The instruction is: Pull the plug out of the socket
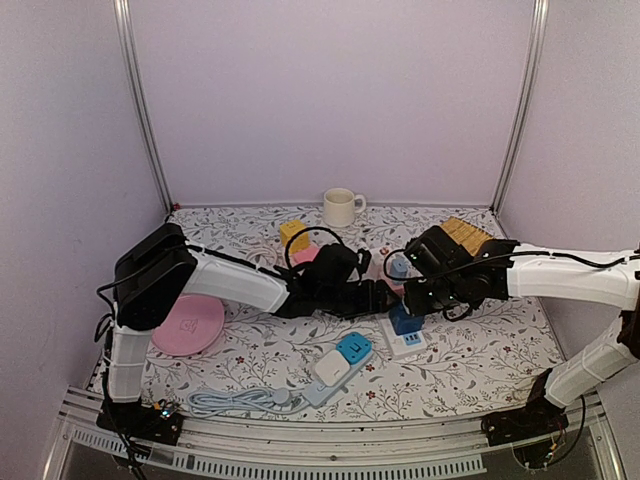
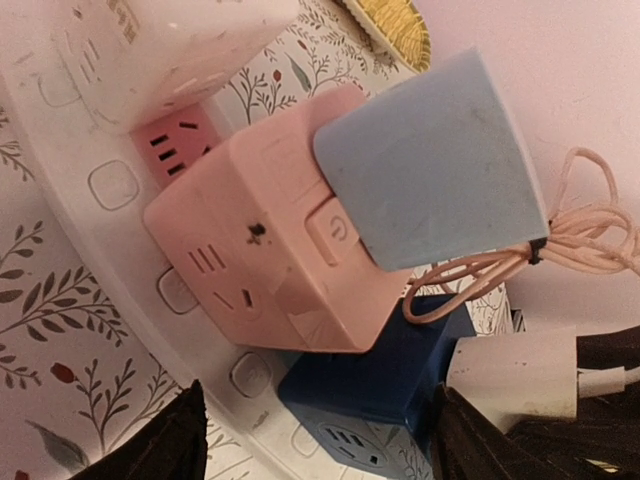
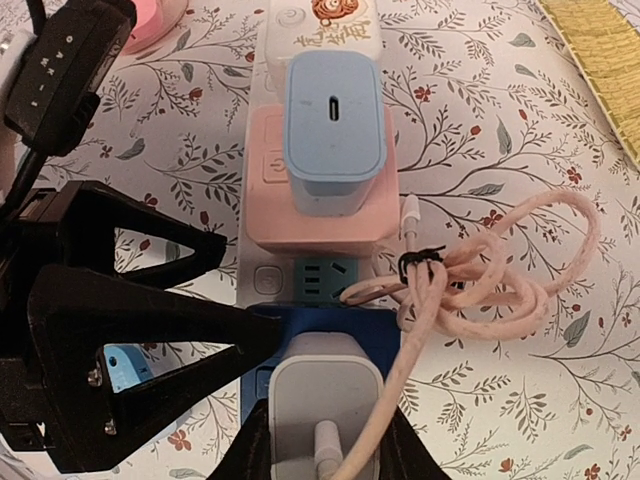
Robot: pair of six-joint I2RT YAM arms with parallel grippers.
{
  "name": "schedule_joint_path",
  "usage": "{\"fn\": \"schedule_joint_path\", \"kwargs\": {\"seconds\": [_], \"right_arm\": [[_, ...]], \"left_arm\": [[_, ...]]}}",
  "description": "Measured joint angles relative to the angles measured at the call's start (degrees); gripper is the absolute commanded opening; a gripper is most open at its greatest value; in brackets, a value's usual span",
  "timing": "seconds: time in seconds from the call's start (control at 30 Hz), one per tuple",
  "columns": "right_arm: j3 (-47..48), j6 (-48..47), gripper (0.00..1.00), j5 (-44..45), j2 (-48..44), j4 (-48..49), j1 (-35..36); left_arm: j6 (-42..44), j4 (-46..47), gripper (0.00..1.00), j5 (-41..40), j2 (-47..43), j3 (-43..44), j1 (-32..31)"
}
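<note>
Next, my right gripper lifts the plug, moves it right in the top view, lowers and releases it. Bare tabletop lies there.
A white plug (image 3: 325,400) sits in the top of a dark blue cube socket (image 3: 310,322) on a white power strip (image 3: 265,280). My right gripper (image 3: 325,435) is shut on the plug, one finger on each side. The plug's pink cable (image 3: 500,270) loops off to the right. My left gripper (image 2: 320,420) is open and presses one finger against the blue cube socket (image 2: 385,385), with the white plug (image 2: 515,370) by that right finger. From above, both grippers meet at the blue cube (image 1: 405,320).
A pink cube socket (image 3: 320,215) carrying a light blue charger (image 3: 333,125) stands on the same strip, just beyond the blue one. A second strip with a cyan cube (image 1: 352,348), a pink plate (image 1: 190,322), a mug (image 1: 340,207) and a yellow woven mat (image 1: 465,233) lie around.
</note>
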Motion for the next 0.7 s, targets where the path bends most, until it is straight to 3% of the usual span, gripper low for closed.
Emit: {"fn": "schedule_joint_path", "kwargs": {"seconds": [0.7], "right_arm": [[1.16,-4.66,0.06,0.39,-2.69,-2.36,0.0]], "left_arm": [[0.0,-0.07,0.76,-1.9,0.02,0.0,-0.72]]}}
